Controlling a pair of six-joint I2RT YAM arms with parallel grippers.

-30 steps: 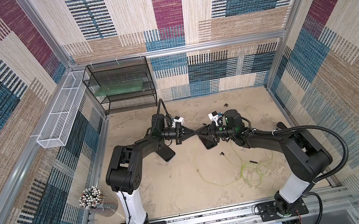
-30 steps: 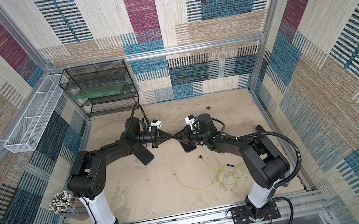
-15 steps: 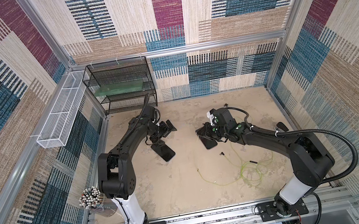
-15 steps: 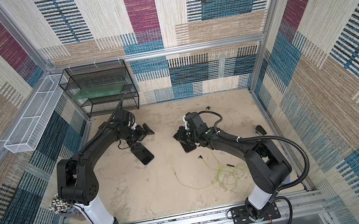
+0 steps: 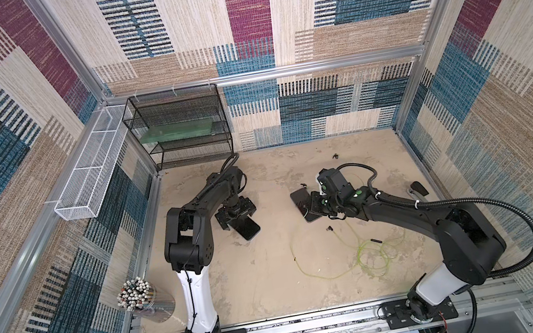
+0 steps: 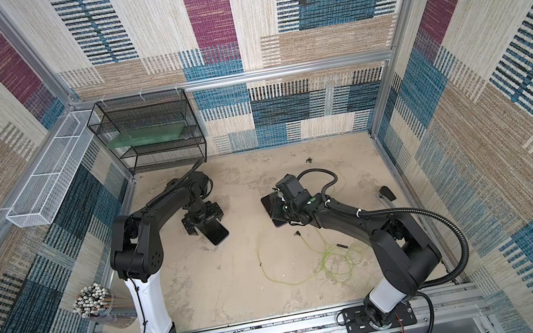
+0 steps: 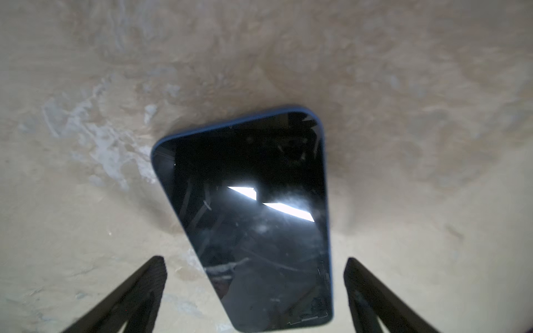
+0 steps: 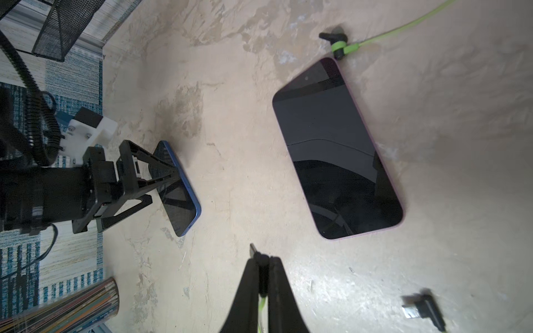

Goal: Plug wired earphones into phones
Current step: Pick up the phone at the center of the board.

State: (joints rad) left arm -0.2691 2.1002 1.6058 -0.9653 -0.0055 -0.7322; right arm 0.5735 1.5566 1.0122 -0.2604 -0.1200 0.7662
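The blue-edged phone lies below the robot's left gripper, between the open fingers, so the gripper will next go straight down and close onto the phone's long sides.
Two phones lie flat on the sandy table. My left gripper [image 7: 255, 261] hangs open low over the blue-edged phone [image 7: 253, 219], a finger on each side, not touching it; both top views show this phone [image 5: 249, 229] [image 6: 218, 233]. My right gripper [image 8: 264, 258] is shut on a black earphone plug [image 8: 253, 248], its green cable running back between the fingers. It hovers beside the pink-edged phone [image 8: 337, 150], which the arm partly covers in a top view [image 5: 299, 200]. The earphones' cable loops [image 5: 374, 251] lie nearer the front. A loose plug [image 8: 421, 311] and an earbud [image 8: 337, 46] rest by that phone.
A black mesh rack [image 5: 181, 130] stands at the back left and a white wire basket [image 5: 90, 172] hangs on the left wall. A cup of pens [image 5: 134, 294] sits front left. A small black piece [image 5: 418, 187] lies by the right wall.
The two grippers were together mid-table; the left one has opened and swung back left over the blue-edged phone. The right gripper, still shut, has drawn back to the pink-edged phone.
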